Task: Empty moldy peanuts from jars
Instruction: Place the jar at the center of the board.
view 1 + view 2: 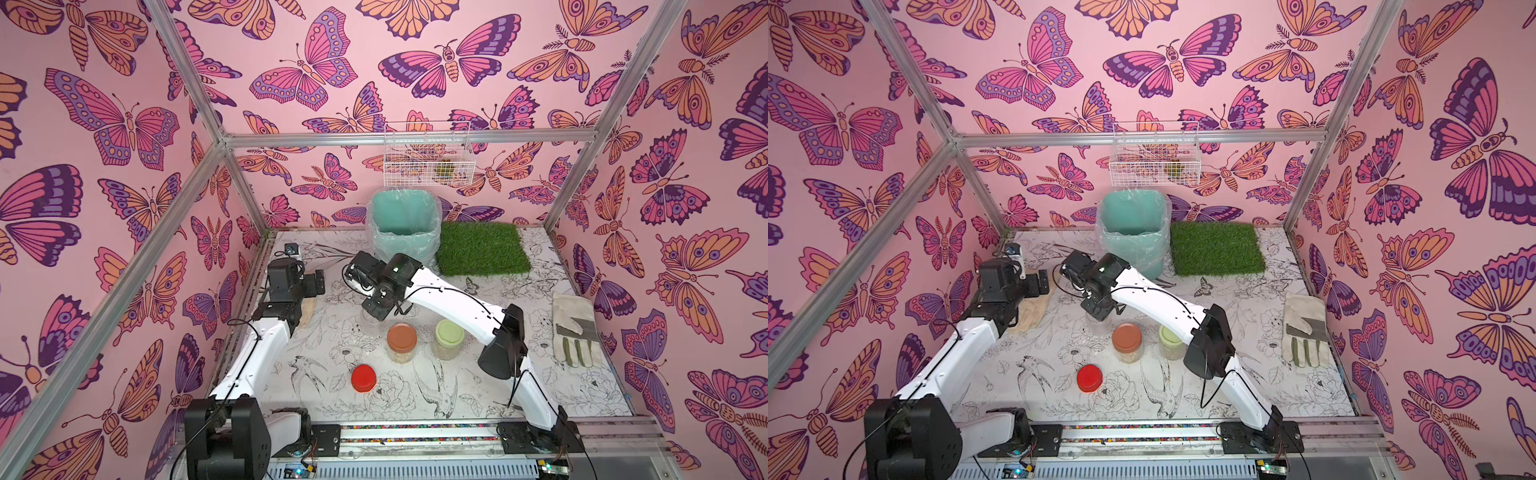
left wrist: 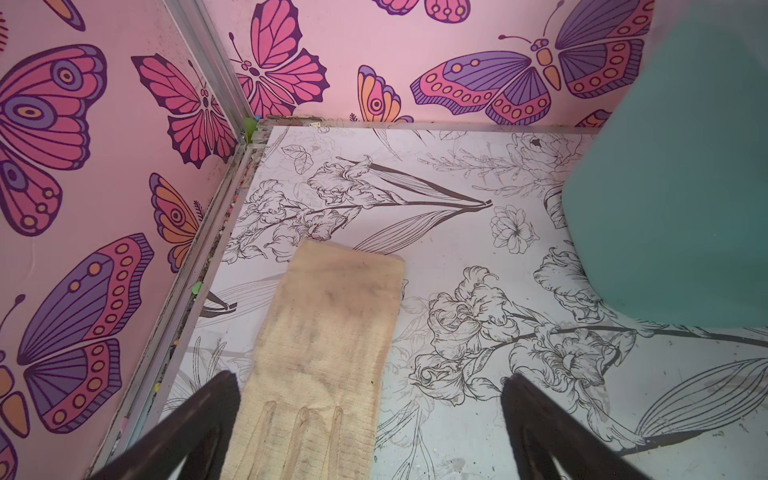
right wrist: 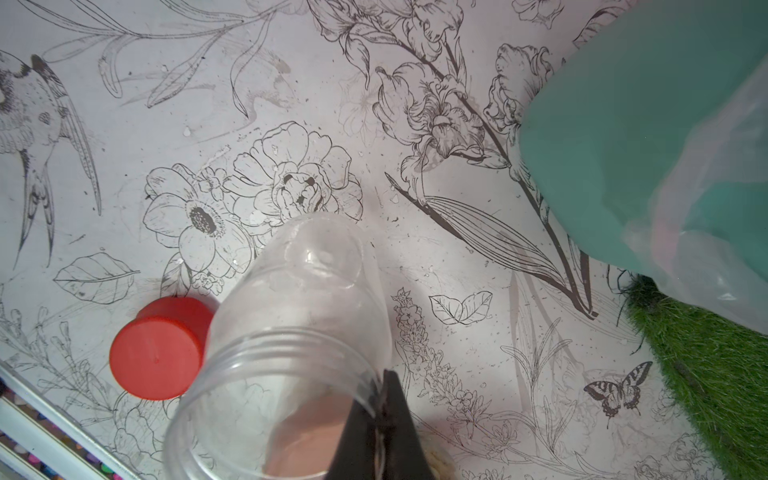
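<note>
Next, my right gripper moves down until the jar's base meets the bare tabletop (image 3: 324,240) beside the brown-lidded jar. It then releases the rim, since the jar looks empty.
My right gripper (image 3: 380,399) is shut on the rim of an open clear jar (image 3: 299,316), one finger inside the mouth and one outside. This jar (image 1: 372,323) looks empty and hangs low over the table, left of the other two jars. Its red lid (image 1: 363,378) lies loose on the table nearer the front. A brown-lidded jar (image 1: 402,343) and a green-lidded jar (image 1: 449,338) stand closed, with pale moldy peanuts (image 1: 401,356) showing through their walls. Far to the left, my left gripper (image 2: 370,376) stands open above a beige glove (image 2: 328,332), holding nothing.
A teal bin with a clear liner (image 1: 405,224) stands at the back, just behind the right wrist. A green grass mat (image 1: 482,249) lies to its right. A grey work glove (image 1: 575,332) lies by the right wall. A white wire basket (image 1: 428,160) hangs on the back wall.
</note>
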Motion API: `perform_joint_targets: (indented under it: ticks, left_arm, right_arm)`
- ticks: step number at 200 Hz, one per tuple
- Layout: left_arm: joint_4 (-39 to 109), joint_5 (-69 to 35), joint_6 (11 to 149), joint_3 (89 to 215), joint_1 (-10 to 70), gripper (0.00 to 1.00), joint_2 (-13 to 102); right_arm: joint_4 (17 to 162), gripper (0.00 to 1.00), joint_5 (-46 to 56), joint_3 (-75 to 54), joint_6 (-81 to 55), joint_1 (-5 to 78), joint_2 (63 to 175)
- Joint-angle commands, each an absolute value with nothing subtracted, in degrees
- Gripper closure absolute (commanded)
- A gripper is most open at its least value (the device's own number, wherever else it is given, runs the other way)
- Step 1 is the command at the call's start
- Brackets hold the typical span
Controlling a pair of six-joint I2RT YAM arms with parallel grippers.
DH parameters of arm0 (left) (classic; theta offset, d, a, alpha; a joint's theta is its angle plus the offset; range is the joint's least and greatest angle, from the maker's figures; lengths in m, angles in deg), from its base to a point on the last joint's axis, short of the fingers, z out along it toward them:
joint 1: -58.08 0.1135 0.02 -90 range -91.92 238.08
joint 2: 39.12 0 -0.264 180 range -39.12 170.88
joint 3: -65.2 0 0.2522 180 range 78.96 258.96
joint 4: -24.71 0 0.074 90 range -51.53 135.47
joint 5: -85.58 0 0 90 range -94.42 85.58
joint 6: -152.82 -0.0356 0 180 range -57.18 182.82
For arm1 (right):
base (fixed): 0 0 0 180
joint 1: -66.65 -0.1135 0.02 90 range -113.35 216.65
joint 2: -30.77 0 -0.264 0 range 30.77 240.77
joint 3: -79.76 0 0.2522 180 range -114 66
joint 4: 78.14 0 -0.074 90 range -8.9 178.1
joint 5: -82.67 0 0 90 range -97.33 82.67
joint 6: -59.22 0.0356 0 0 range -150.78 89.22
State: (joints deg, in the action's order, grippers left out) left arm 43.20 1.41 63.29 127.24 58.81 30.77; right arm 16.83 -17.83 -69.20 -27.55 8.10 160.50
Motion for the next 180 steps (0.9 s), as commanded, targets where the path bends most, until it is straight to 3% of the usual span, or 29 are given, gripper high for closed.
perform_joint_targets:
  ticks: [1,93,180]
  left_arm:
    - [43.4,2.57,62.65,125.82,59.19,0.0,30.28]
    - [42.9,2.39,61.85,125.46,59.13,0.0,30.11]
    - [42.4,1.56,61.94,125.11,59.13,0.0,30.03]
  right_arm:
    - [18.5,1.0,-19.0,-70.87,-26.13,7.78,162.23]
    - [19.98,0.97,-20.54,-72.69,-25.59,7.94,166.79]
    - [19.63,0.76,-19.04,-74.36,-24.89,8.46,168.42]
